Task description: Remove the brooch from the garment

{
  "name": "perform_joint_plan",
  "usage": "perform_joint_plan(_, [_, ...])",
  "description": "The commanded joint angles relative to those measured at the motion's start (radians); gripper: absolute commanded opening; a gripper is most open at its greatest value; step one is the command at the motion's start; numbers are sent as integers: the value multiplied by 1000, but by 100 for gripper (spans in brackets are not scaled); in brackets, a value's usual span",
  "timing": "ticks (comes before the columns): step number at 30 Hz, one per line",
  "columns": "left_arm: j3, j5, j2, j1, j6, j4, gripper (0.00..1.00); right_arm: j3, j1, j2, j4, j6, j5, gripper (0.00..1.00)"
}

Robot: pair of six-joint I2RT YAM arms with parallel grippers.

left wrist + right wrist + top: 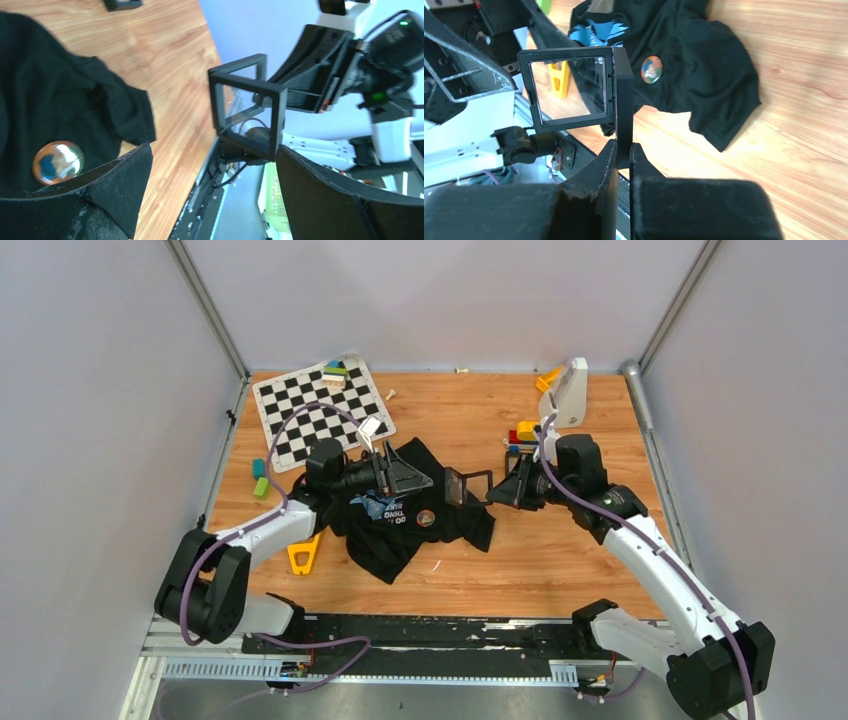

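Note:
My left gripper tilts down from the frame and lowers to close on the brooch's rim (426, 518) (58, 162) next, since the brooch still sits on the shirt.
The garment (455, 525) is a black T-shirt crumpled at mid-table, also in the left wrist view (50, 100) and the right wrist view (704, 60). The round coppery brooch (426, 519) sits on its chest (58, 162) (651, 69). My right gripper (497, 490) (624, 147) is shut on the edge of a hinged black square frame (462, 485) (247, 105) (569, 87), held in the air right of the shirt. Over the shirt's upper part, my left gripper (408, 478) (212, 150) stands open and empty, facing the frame.
A checkered board (320, 410) lies at the back left with small blocks (335, 372) on it. Green blocks (258, 480) and a yellow piece (303, 555) lie left of the shirt. Coloured blocks (525, 435) and a white object (568, 390) sit at the back right.

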Motion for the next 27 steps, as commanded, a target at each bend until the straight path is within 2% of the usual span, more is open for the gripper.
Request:
perform_joint_plan(1, [31,-126,-82,0,219,-268,99,66,0,-2,-131,-47,160,0])
perform_joint_plan(4, [82,-251,-106,-25,392,-498,97,78,1,5,-176,-64,237,0])
perform_joint_plan(5, [99,-357,-110,-63,434,-552,96,85,3,14,-198,-67,265,0])
perform_joint_plan(6, [132,-458,-106,-109,517,-640,90,101,7,33,-237,-67,306,0])
perform_joint_plan(7, [155,-501,-101,-130,575,-691,84,113,9,49,-266,-67,331,0])
perform_joint_plan(10, [178,-621,-71,-211,656,-723,75,146,18,83,-347,-68,397,0])
perform_joint_plan(14, [245,-768,3,-314,797,-788,72,164,27,94,-412,-71,499,0])
perform_joint_plan(19, [348,-789,163,-352,861,-856,70,156,30,107,-418,-97,435,0])
perform_joint_plan(27, [387,-852,293,-351,870,-861,69,160,52,162,-445,-113,485,0])
